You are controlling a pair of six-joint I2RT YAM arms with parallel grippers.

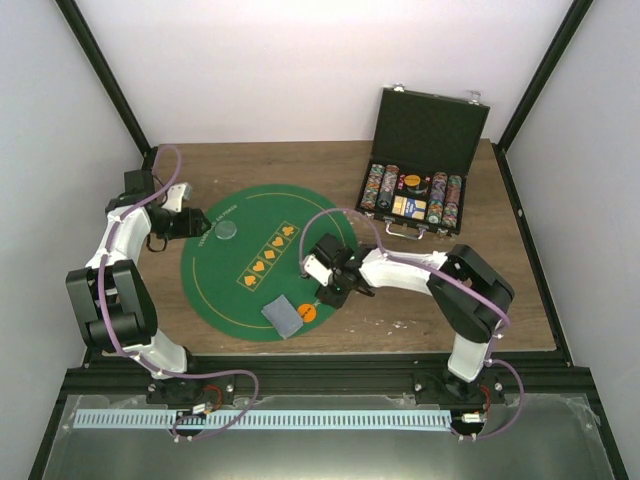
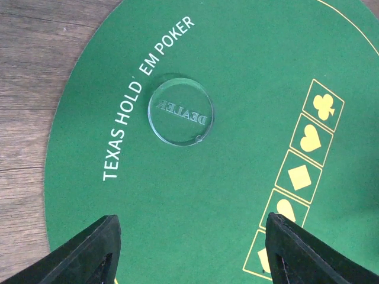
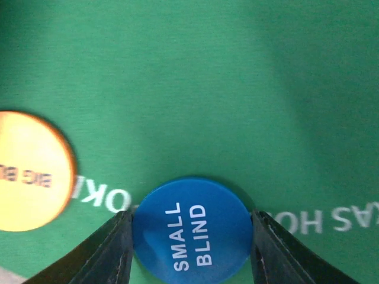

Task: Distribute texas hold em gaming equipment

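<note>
The SMALL BLIND disc needs to go outward in my right gripper next, onto the mat's far edge by the case, and be released there, because that felt is empty.
In the right wrist view my right gripper (image 3: 190, 218) has its fingers against both sides of a blue round disc (image 3: 192, 236) marked SMALL BLIND, just over the green mat. An orange BIG BLIND disc (image 3: 26, 171) lies on the mat to its left and also shows in the top view (image 1: 307, 312). A small stack of grey-blue-backed cards (image 1: 283, 317) lies at the mat's near edge. My left gripper (image 2: 192, 220) is open and empty above the mat, short of a clear DEALER button (image 2: 180, 109). Striped poker chips (image 1: 380, 188) sit in rows in the case.
The round green felt mat (image 1: 250, 290) covers the table's middle. The black hinged case (image 1: 432, 125) stands open at the back right, with chips and boxed cards (image 1: 410, 207) inside. Black frame posts rise at the back corners. Bare wood lies right of the mat.
</note>
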